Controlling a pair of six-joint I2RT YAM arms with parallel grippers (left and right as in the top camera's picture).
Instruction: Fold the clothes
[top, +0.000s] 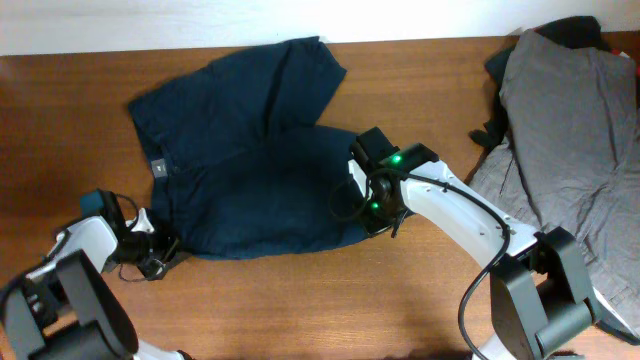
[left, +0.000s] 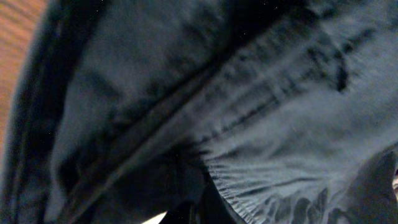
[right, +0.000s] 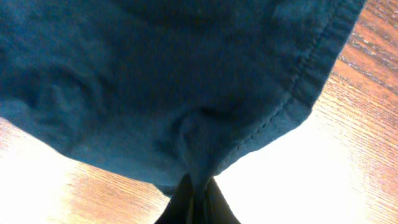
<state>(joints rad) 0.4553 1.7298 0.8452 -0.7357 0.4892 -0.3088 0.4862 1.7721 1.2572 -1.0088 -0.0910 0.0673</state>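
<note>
I will next raise my right gripper and carry the shorts' hem outward onto the far leg's end (top: 322, 76) to release it there, because that end lies outward of the gripper.
Dark navy shorts (top: 245, 150) lie spread on the wooden table (top: 300, 300), waistband to the left, legs to the right. My left gripper (top: 163, 250) is at the shorts' lower-left waistband corner; its view is filled with the elastic waistband cloth (left: 249, 124), and its jaws are hidden by the cloth. My right gripper (top: 372, 215) is shut on the hem of the lower leg (right: 199, 134) at the shorts' lower-right corner, with the cloth pinched between its fingers (right: 198, 190).
A grey garment (top: 570, 140) lies piled at the right of the table, with a dark item (top: 575, 32) at its far edge. Bare wood lies in front of the shorts and at the left.
</note>
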